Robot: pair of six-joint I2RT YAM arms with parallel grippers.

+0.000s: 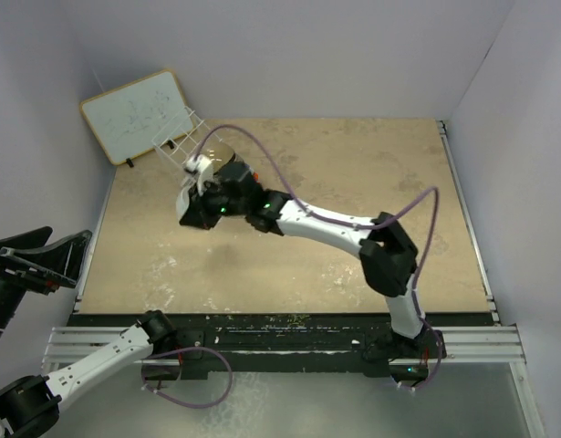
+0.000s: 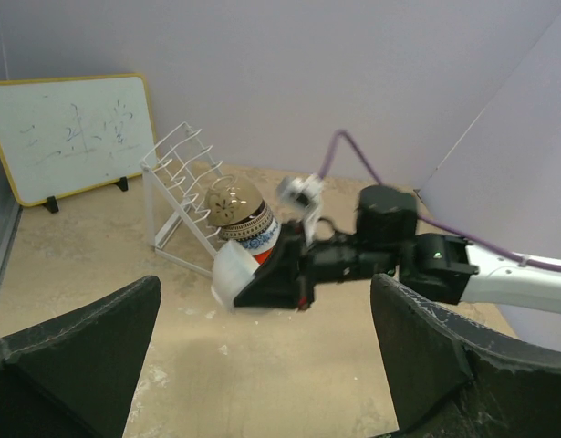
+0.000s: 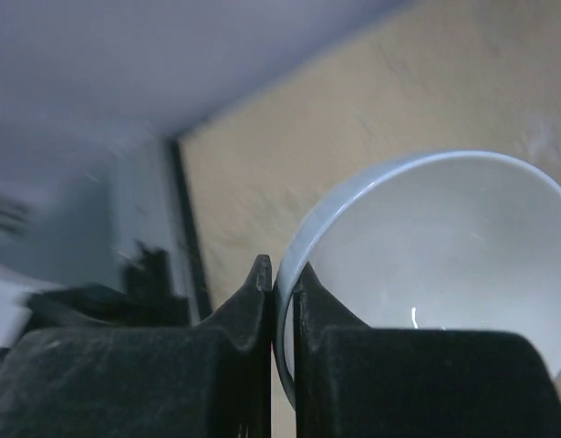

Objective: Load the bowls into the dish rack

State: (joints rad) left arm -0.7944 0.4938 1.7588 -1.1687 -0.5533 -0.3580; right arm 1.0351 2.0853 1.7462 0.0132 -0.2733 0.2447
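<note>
I should raise my right gripper up and outward next while turning it, and let go of the white bowl in the rack's far slots beyond the brown bowl (image 2: 233, 201), since they're empty.
My right gripper (image 3: 282, 285) is shut on the rim of the plain white bowl (image 3: 444, 246), one finger inside and one outside. In the left wrist view this bowl (image 2: 225, 272) is held tilted just above the table at the near end of the white wire dish rack (image 2: 178, 173). The brown bowl (image 2: 233, 201), the blue-and-white bowl (image 2: 254, 234) and a sliver of the orange-red bowl (image 2: 262, 258) lean stacked in the rack. I cannot make out the black bowl. My left gripper (image 2: 266, 365) is open and empty, well back from the rack, and shows at the left edge of the top view (image 1: 38, 260).
A wood-framed whiteboard (image 1: 134, 116) leans on the back wall behind the rack (image 1: 181, 137). My right arm (image 1: 326, 224) stretches across the middle of the table. White walls close in the left, back and right sides.
</note>
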